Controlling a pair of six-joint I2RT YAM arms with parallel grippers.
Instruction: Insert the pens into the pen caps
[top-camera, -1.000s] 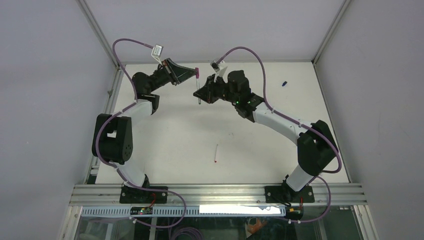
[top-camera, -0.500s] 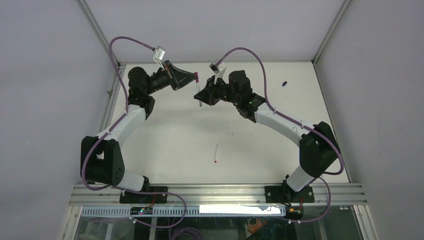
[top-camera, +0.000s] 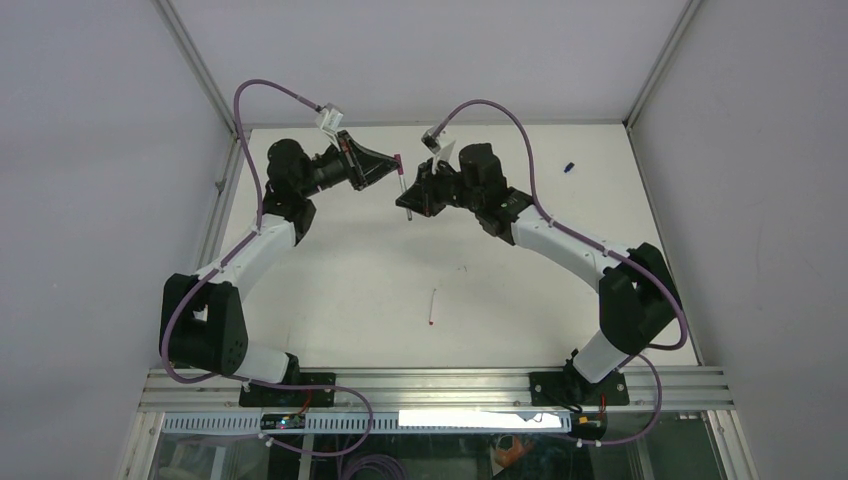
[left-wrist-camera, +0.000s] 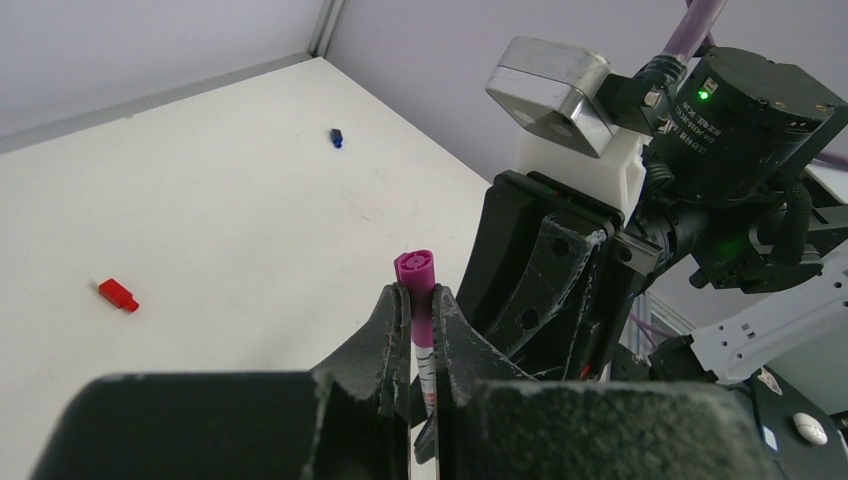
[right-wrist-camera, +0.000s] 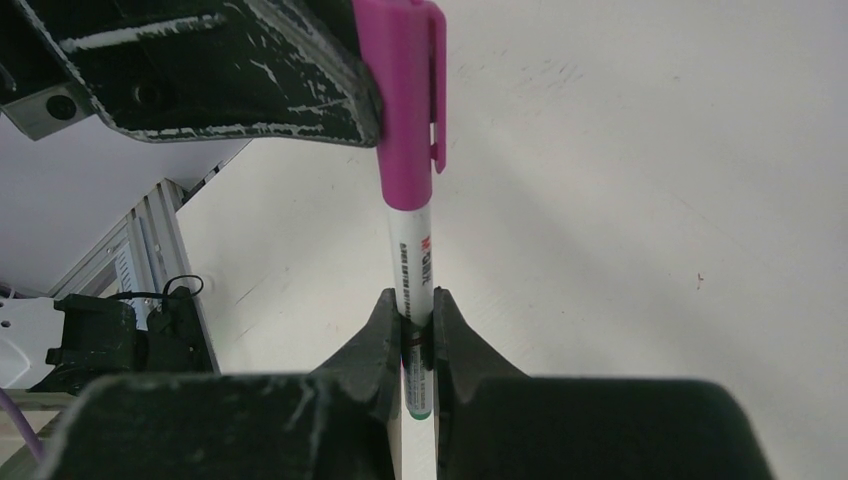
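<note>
The magenta pen cap (top-camera: 398, 158) (left-wrist-camera: 415, 268) is between my left gripper's fingers and needs to be freed, so my left gripper will next move down and back toward its base, away from the cap, and it could already open right here, since the cap sits on the pen. My right gripper holds the body of the white pen below.
My left gripper (left-wrist-camera: 418, 300) is shut on the magenta pen cap (left-wrist-camera: 415, 268), which sticks up from between its fingers. A white pen (right-wrist-camera: 415, 265) runs into that cap's open end. My right gripper (right-wrist-camera: 417, 318) is shut on the pen's lower barrel. From above, both grippers meet near the table's back centre, left gripper (top-camera: 398, 166) above right gripper (top-camera: 410, 196). The cap (right-wrist-camera: 405, 100) covers the pen's tip. A second pen (top-camera: 432, 307) with a red tip lies loose mid-table. A red cap (left-wrist-camera: 117, 294) and a blue cap (left-wrist-camera: 337, 138) lie on the table.
The white table (top-camera: 350, 280) is walled by grey panels with metal posts at the back corners. The blue cap (top-camera: 568, 167) rests near the right back edge. An aluminium rail (top-camera: 430, 385) carries both arm bases at the near edge.
The left arm has stretched out and carried the magenta cap right and down. The gap between cap and pen has closed. Both grippers have drifted slightly right.
</note>
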